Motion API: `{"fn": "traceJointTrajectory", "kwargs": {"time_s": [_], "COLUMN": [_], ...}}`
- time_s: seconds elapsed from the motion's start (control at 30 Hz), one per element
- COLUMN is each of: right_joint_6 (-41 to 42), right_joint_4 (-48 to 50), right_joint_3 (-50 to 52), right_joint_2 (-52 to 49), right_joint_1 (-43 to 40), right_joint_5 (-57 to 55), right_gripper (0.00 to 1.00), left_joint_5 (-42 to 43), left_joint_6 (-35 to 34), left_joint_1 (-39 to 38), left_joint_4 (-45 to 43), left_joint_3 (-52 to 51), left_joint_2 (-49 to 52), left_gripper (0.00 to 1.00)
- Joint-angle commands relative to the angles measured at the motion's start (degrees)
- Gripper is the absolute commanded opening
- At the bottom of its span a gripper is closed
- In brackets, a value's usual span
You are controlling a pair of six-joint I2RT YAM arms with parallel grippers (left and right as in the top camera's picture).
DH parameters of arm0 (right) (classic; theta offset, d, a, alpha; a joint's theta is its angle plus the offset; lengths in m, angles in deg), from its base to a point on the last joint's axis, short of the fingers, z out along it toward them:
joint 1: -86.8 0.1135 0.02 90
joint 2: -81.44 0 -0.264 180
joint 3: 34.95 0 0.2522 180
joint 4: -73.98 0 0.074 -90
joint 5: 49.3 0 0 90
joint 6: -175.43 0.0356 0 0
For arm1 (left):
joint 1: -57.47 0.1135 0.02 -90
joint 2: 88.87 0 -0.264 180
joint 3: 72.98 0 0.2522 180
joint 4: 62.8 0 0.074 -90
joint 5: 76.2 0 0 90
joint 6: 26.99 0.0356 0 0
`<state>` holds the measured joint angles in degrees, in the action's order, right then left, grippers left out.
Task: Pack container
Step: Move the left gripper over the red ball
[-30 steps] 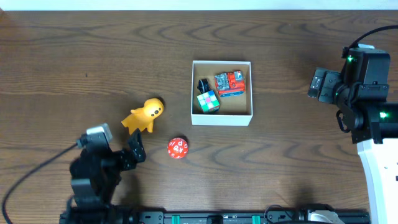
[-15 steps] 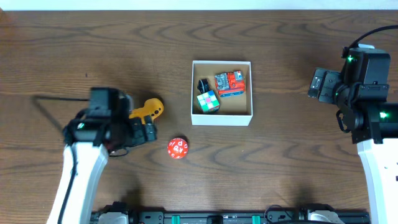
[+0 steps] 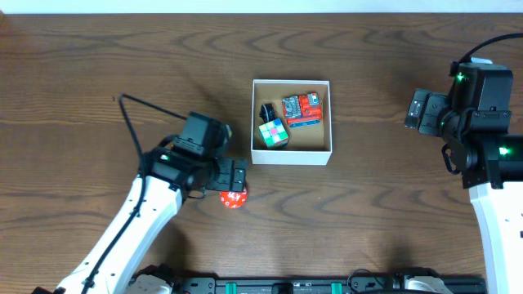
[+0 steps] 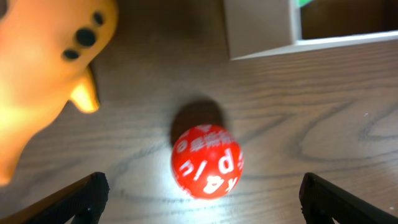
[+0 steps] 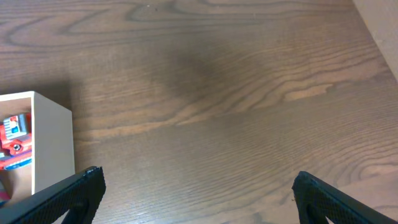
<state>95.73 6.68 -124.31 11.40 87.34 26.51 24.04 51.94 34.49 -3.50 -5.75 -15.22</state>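
Note:
My left gripper is open, with the ball still below its spread fingers. It should lower onto the red lettered ball (image 3: 234, 198) (image 4: 207, 162) and close its fingers on the sides.
The container (image 3: 291, 158), a white-walled box with a tan floor, stands mid-table and holds a red toy car (image 3: 301, 109), a coloured cube (image 3: 274, 132) and a small black piece (image 3: 266, 112). A red lettered ball (image 3: 234, 200) lies in front of its left corner. My left gripper (image 3: 233, 181) hovers open just over the ball. In the left wrist view the ball (image 4: 207, 160) sits between the spread fingers (image 4: 87, 196), with an orange figure toy (image 4: 43, 68) to the left and the container's corner (image 4: 261, 28) beyond. My right gripper (image 3: 415, 110) hangs open at the right, nothing in it.
In the overhead view the left arm covers the orange figure. The right wrist view shows bare wood under the right gripper (image 5: 198, 180), the container's wall (image 5: 53, 146) at the left edge and a pale edge (image 5: 382, 25) in the top right corner.
My left arm has swung from the front-left of the table to the right, past the orange figure, and now sits over the red ball. The right arm has not moved.

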Motion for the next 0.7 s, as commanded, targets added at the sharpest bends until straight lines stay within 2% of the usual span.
{"fn": "traceJointTrajectory", "kwargs": {"time_s": [0.0,0.37,0.67], "right_joint_6": [0.8,0.8,0.8], "right_joint_4": [-0.1,-0.1,-0.1], "right_joint_3": [-0.6,-0.6,-0.6], "right_joint_2": [-0.1,-0.1,-0.1], "right_joint_1": [-0.5,-0.5,-0.5], "right_joint_5": [-0.5,-0.5,-0.5], "right_gripper": [0.99,0.99,0.99], "left_joint_5": [-3.9,-3.8,-3.8], "left_joint_6": [0.7,0.7,0.7], "left_joint_1": [-1.8,-2.1,-2.1], "left_joint_4": [-1.4,-7.3,-8.5], "left_joint_3": [-2.2,-6.8,-6.9], "left_joint_2": [0.6,7.2,15.3], "left_gripper": [0.99,1.0,0.92]}}
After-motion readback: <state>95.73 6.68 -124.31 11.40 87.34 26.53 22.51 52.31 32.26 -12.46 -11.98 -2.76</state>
